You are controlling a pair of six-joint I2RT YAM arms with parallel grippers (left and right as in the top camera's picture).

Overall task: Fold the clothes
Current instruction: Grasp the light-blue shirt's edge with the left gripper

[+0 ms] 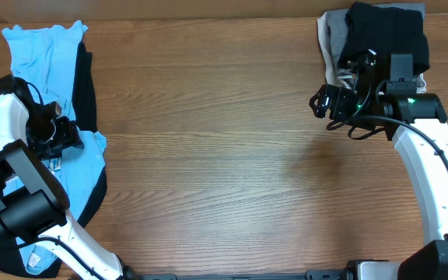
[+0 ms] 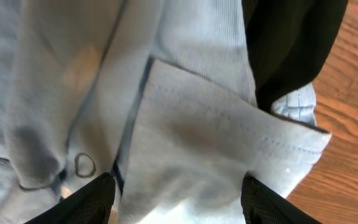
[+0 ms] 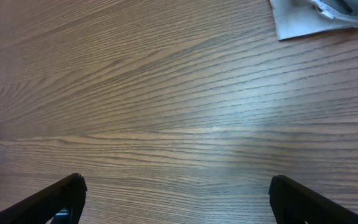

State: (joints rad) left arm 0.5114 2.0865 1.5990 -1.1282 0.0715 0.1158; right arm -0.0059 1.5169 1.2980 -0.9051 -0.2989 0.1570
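The hemmed fold [image 2: 216, 143] of the light blue T-shirt [image 2: 188, 180] already bulges between the open fingers of my left gripper, so I need to lower it the last bit onto that fold next and close it.
A light blue T-shirt [image 1: 49, 54] lies crumpled at the table's left edge, with a black top [image 1: 86, 93] partly under it along its right side. My left gripper [image 1: 70, 137] is down on the shirt's middle. In the left wrist view its jaws stand apart, the blue T-shirt's hemmed fold [image 2: 216, 143] bulges between the fingers [image 2: 95, 199], and the black top [image 2: 291, 43] shows at the upper right. My right gripper [image 1: 321, 101] hangs open over bare wood, with nothing between its fingers [image 3: 291, 199].
A folded stack of black cloth [image 1: 383, 35] on grey cloth [image 1: 331, 43] sits at the back right, just behind the right arm. A corner of the grey cloth [image 3: 303, 22] shows in the right wrist view. Bare wooden table [image 1: 224, 140] spans the middle.
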